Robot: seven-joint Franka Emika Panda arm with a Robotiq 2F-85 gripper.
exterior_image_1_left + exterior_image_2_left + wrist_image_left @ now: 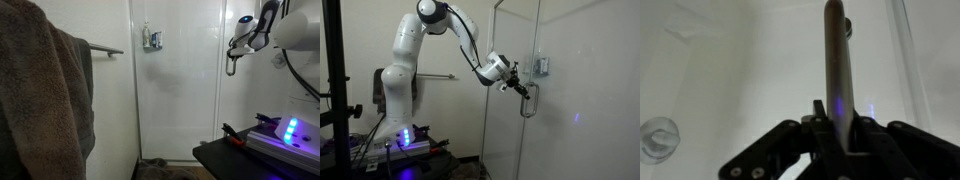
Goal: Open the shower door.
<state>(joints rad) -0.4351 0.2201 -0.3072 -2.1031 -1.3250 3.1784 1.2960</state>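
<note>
My gripper pulls the chrome handle (pixel 529 104) (pixel 836 50) back toward the robot's base next, turning with the glass door's swing. It then releases the handle, as my fingertips are shut on it.
The shower door (pixel 575 100) is a tall clear glass panel on the right in an exterior view. Its chrome loop handle (pixel 529 104) sits near the door's left edge. My gripper (pixel 523 90) is at the top of that handle, and it also shows in an exterior view (pixel 233 56) at the upper right. In the wrist view the handle (pixel 836 50) is a vertical chrome bar running down between my two fingers (pixel 838 128). The fingers sit close against both sides of the bar and look shut on it.
A brown towel (pixel 40 95) hangs in the near foreground beside a chrome towel bar (pixel 105 48). A small fixture (pixel 152 40) is mounted on the white wall behind the glass. A black stand with a blue-lit box (pixel 290 130) is at the robot's base (pixel 398 100).
</note>
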